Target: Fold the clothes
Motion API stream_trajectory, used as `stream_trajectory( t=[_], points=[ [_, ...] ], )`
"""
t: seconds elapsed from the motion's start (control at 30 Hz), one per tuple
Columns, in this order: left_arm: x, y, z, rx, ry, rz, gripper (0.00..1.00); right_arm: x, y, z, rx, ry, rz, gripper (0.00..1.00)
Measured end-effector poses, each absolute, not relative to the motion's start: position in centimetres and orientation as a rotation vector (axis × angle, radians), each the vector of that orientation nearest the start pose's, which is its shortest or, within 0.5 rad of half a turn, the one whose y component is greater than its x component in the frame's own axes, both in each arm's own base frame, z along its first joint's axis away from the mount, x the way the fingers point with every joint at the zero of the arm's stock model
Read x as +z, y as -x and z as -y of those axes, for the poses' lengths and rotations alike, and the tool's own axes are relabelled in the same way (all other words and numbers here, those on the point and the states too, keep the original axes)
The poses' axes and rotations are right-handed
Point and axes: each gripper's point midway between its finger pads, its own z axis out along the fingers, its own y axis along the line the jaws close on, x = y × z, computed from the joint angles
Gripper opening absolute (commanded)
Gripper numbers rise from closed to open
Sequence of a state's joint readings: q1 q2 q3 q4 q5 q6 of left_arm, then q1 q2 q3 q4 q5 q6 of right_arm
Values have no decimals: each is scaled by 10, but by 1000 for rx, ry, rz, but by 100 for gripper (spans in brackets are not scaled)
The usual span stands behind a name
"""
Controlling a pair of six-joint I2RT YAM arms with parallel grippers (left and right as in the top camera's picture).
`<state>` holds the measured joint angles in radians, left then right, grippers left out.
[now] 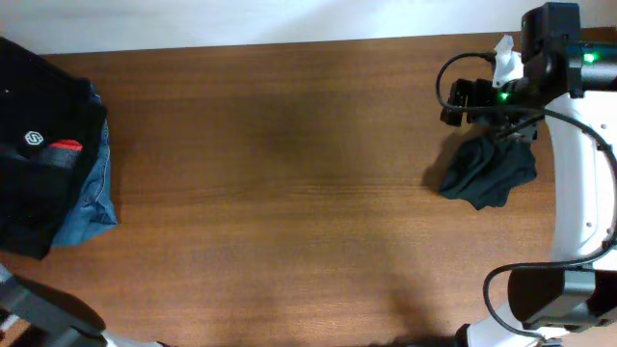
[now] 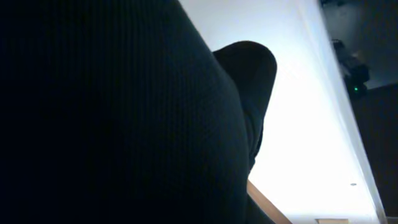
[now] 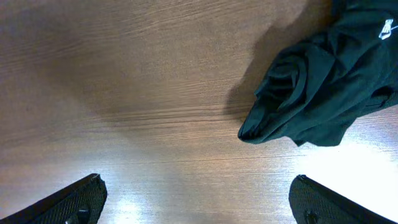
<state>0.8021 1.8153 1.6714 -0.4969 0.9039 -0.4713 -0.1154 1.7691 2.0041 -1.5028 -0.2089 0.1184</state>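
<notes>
Next, my left gripper should lower the black ribbed fabric [image 2: 112, 112] onto the pile with blue denim sticking out below it, then release the fabric.
A crumpled dark garment [image 1: 489, 173] lies at the right of the brown table [image 1: 289, 193]. The right wrist view shows it bunched at upper right [image 3: 317, 93], with a small white mark on it. My right gripper [image 1: 461, 101] hovers over the wood just beyond the garment; it [image 3: 202, 205] is open wide, with only bare wood between its fingertips [image 3: 81, 199]. More black clothes [image 1: 39, 145], one piece bearing a white logo, are piled at the left edge. Black ribbed fabric [image 2: 112, 112] fills the left wrist view and hides the left fingers.
In the left pile, a blue denim garment [image 1: 92, 207] sticks out below the black fabric, and a red stripe [image 1: 66, 147] shows on top. A link of the left arm [image 1: 43, 313] lies at the bottom left corner. The right arm's white body [image 1: 578, 183] runs along the right edge.
</notes>
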Motion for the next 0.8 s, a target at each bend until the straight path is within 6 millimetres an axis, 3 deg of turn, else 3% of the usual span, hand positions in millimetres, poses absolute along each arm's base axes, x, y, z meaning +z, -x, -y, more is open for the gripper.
stream_trajectory(
  t=[0.2, 0.4, 0.7, 0.8],
  points=[
    [253, -443, -263, -811, 824, -1892, 1, 256, -370, 7, 297, -285, -2814, 99],
    [264, -446, -274, -773, 769, -1852, 1, 256, -370, 6, 302, -285, -2813, 99],
    [278, -439, -309, -757, 833, -1739, 1, 257, -370, 4, 319, -282, -2812, 99],
    [268, -446, -318, -815, 904, -1697, 1, 258, -371, 2, 339, -278, -2807, 99]
  ],
)
